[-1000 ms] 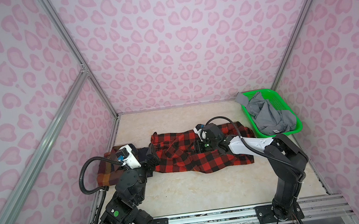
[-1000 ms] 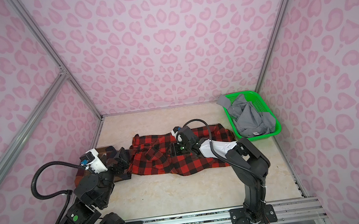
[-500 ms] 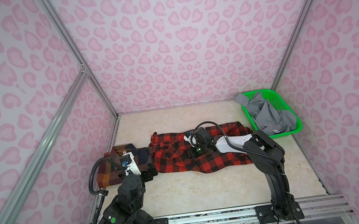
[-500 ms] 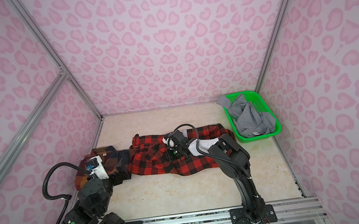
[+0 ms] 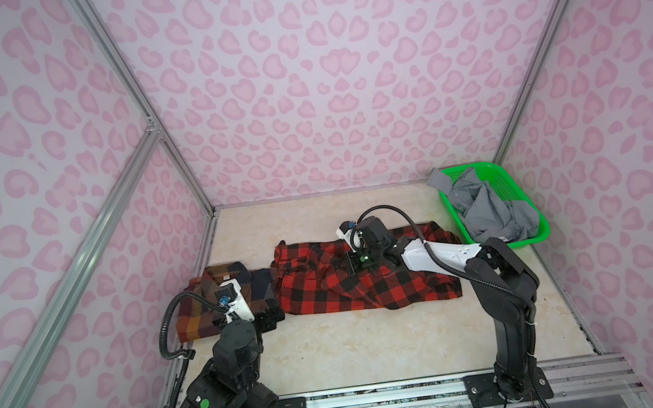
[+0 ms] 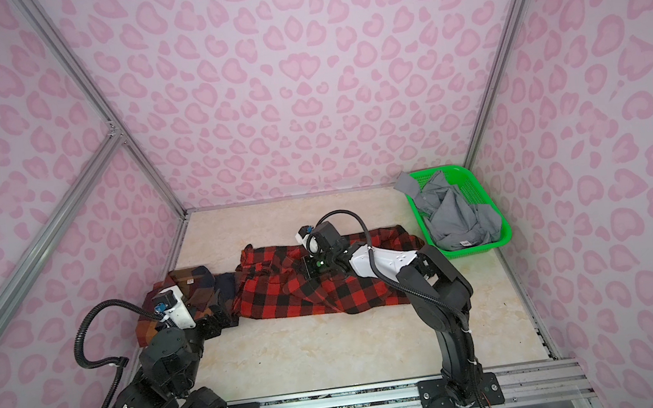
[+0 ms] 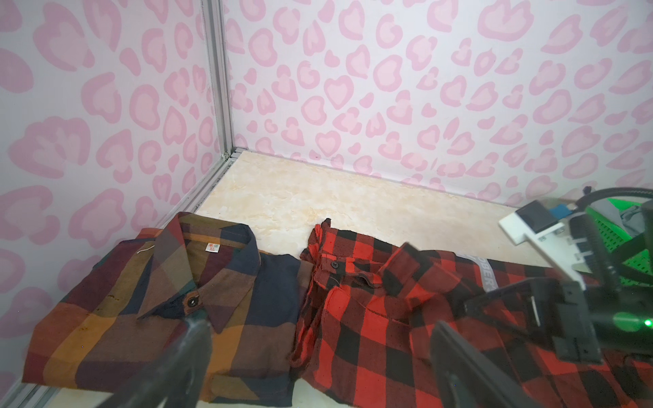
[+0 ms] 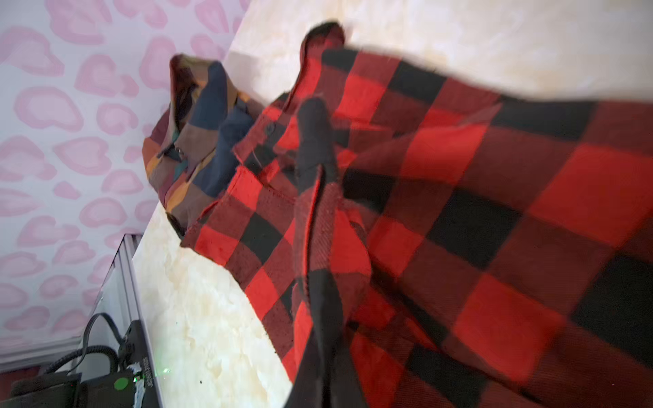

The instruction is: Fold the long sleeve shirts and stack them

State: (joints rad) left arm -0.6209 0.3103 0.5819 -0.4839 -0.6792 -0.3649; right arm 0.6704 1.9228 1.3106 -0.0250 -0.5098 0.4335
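Note:
The flannel is bunched across the middle, so I should next pull its raised fold in my right gripper toward the plaid shirt (image 5: 199,311) and slightly back, then let go.
The red-and-black flannel (image 5: 372,287) (image 6: 314,294) lies spread and rumpled across the middle of the table. My right gripper (image 5: 355,266) (image 6: 310,269) is low on its upper middle, and in the right wrist view it (image 8: 319,282) is shut on a raised fold of the flannel (image 8: 459,212). The brown-orange-navy plaid shirt (image 5: 199,311) (image 6: 195,278) (image 7: 159,300) lies folded at the left, touching the flannel (image 7: 388,318). My left gripper (image 5: 270,316) (image 6: 221,321) (image 7: 318,328) hovers open over the seam between them, holding nothing. The grey shirt (image 5: 489,211) (image 6: 456,219) lies crumpled in the basket.
The green basket (image 5: 511,188) (image 6: 478,187) stands at the back right corner against the wall. Pink patterned walls close the table on three sides. Bare table surface (image 5: 353,344) lies in front of the shirts, and a metal rail (image 5: 379,391) runs along the front edge.
My right gripper has shifted a little left over the flannel and shut on a fold of it. My left arm has drawn back toward the front, still open.

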